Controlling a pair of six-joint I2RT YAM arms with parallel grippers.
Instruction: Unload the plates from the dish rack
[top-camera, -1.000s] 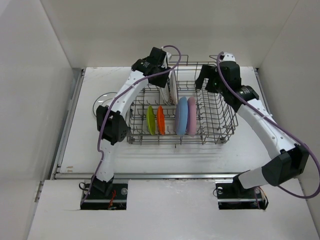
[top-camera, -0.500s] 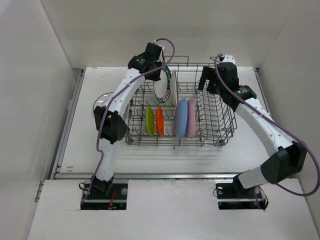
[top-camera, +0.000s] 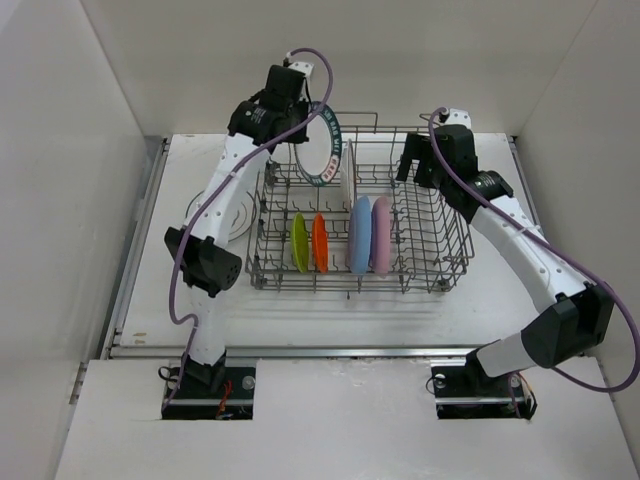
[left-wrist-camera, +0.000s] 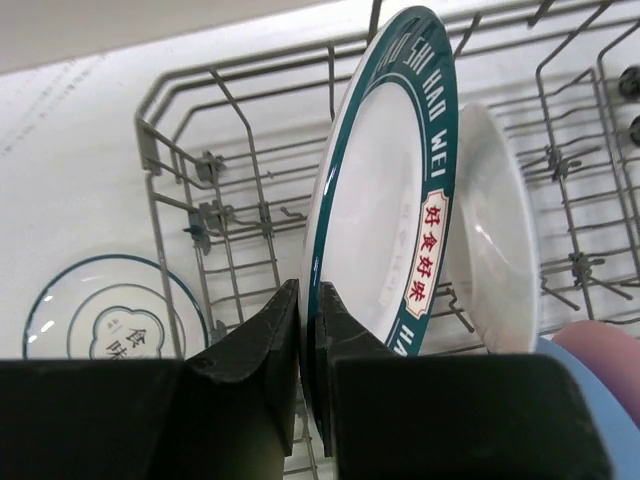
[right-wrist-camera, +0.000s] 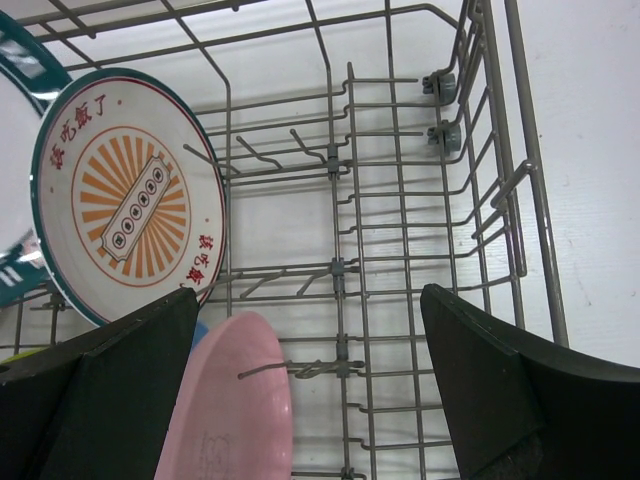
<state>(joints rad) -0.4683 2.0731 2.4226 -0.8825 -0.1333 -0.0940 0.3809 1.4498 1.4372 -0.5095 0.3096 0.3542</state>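
My left gripper lifts the lettered plate past the rack's wire side next, then lowers and tilts it onto the flat cloud-motif plate.
My left gripper (top-camera: 298, 122) (left-wrist-camera: 308, 295) is shut on the rim of a white plate with a teal lettered rim (top-camera: 323, 150) (left-wrist-camera: 385, 200). It holds the plate upright above the back left of the grey wire dish rack (top-camera: 440, 255). A white plate with an orange sunburst centre (right-wrist-camera: 130, 195) (left-wrist-camera: 490, 240) stands in the rack just to the right. Lime green (top-camera: 300, 242), orange (top-camera: 320, 242), light blue (top-camera: 360, 235) and pink (top-camera: 382, 232) (right-wrist-camera: 235, 400) plates stand in the front row. My right gripper (top-camera: 418, 168) (right-wrist-camera: 308, 300) is open and empty over the rack's back right.
A white plate with a thin blue rim and a cloud motif (left-wrist-camera: 100, 320) (top-camera: 200, 205) lies flat on the table left of the rack, partly under my left arm. The rack's tall wire sides (right-wrist-camera: 520, 200) and upright tines surround the standing plates. White walls close in the table.
My left gripper has lifted the teal-rimmed plate up and back-left, out of the rack's tines. The rack shifted slightly. My right gripper has barely moved.
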